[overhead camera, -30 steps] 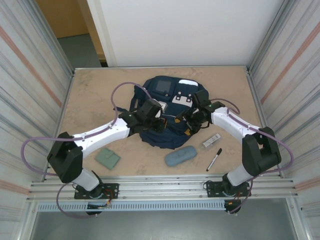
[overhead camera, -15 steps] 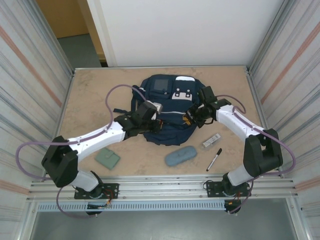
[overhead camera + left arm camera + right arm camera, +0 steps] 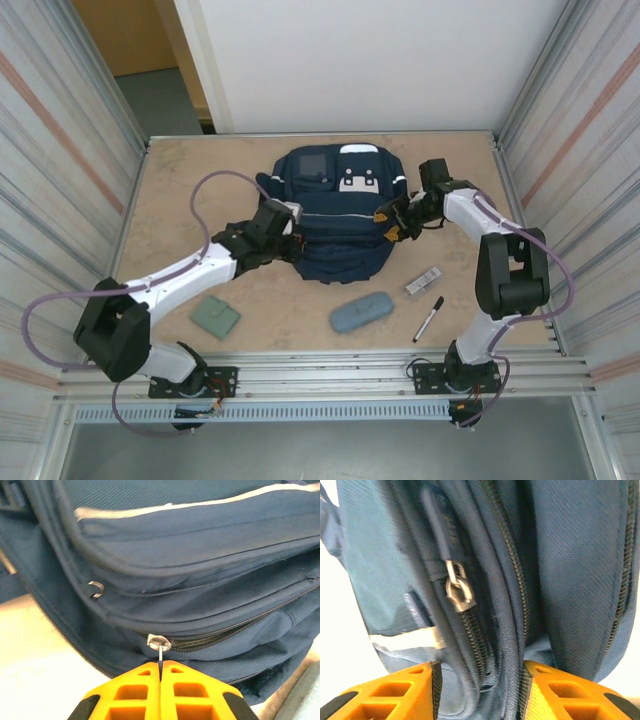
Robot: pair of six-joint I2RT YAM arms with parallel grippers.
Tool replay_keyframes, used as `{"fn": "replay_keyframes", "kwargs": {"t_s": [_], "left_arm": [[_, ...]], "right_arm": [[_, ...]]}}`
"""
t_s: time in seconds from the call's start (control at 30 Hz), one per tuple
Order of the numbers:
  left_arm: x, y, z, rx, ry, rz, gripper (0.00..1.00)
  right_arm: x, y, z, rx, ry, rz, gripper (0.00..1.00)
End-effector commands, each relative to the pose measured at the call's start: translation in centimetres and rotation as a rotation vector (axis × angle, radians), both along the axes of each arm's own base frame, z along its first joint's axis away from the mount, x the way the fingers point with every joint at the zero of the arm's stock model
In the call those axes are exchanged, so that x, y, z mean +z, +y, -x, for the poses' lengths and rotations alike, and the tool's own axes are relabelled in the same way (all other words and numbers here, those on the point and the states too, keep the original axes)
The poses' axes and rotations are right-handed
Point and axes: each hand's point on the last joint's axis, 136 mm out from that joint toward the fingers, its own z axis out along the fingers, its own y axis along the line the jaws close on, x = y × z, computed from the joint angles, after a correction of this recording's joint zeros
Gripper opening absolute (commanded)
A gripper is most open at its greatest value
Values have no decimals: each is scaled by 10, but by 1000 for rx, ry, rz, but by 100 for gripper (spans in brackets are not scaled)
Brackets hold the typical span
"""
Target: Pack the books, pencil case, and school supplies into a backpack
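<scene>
I next need to pull the zipper pull (image 3: 159, 643) outward along the backpack's side edge toward its far part with my left gripper, making the open slit longer, then release it.
The navy backpack (image 3: 340, 215) lies flat at mid-table with its white patches toward the far side. My left gripper (image 3: 288, 238) sits at the bag's left edge. It is shut on a small metal zipper pull (image 3: 159, 643), which is pinched between its orange fingertips (image 3: 160, 664). My right gripper (image 3: 393, 219) is at the bag's right edge. Its jaws stand open (image 3: 479, 672) astride a fold of fabric and a zipper track, below a loose slider (image 3: 459, 594). The pencil case (image 3: 361, 311), black marker (image 3: 429, 318), silvery bar (image 3: 423, 280) and grey-green pad (image 3: 215, 316) lie on the near tabletop. The books are out of view.
Corrugated metal walls (image 3: 70, 200) close in the left and right sides of the table (image 3: 185, 190). A rail (image 3: 330, 372) runs along the near edge by the arm bases. Purple cables loop from both arms over the tabletop.
The left gripper has drawn leftward and the right arm has swung outward and farther back. The backpack has shifted slightly toward the far side and to the left. The right jaws closed, then parted again.
</scene>
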Motion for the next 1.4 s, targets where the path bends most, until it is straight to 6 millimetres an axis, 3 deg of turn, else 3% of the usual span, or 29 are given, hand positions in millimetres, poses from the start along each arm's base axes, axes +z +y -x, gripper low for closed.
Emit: {"fn": "replay_keyframes", "kwargs": {"t_s": [0.0,0.23,0.33,0.47,0.6,0.67,0.73,0.8,0.87,1.13,1.23,1.37], "left_arm": [[22,-27,0,-99,-15,14,0],[55,-58,-3,-151,-51,127,0],[55,-69,-2,-177,-46,130,0],[52,-76,2,-192,-35,129,0],[52,-75,4,-190,-41,140,0],[50,-73,5,-182,-44,138,0],[47,-67,3,-161,-52,122,0],[42,-58,1,-136,-52,107,0],[35,-46,-3,-104,-40,97,0],[-12,50,-26,177,26,21,0],[-23,87,-40,320,69,-32,0],[-39,116,-70,411,129,-31,0]], "right_arm": [[15,-10,8,-9,-47,102,52],[43,14,56,-177,-2,111,73],[50,31,54,-182,-21,95,73],[37,45,50,-196,35,77,70],[25,51,35,-201,17,126,61],[22,54,25,-181,-9,140,47],[23,59,17,-155,-34,139,26],[27,59,13,-146,-56,142,9],[34,58,13,-137,-84,139,0],[84,47,17,-93,-212,107,0],[99,54,19,-31,-255,86,0],[111,70,20,53,-316,69,0]]}}
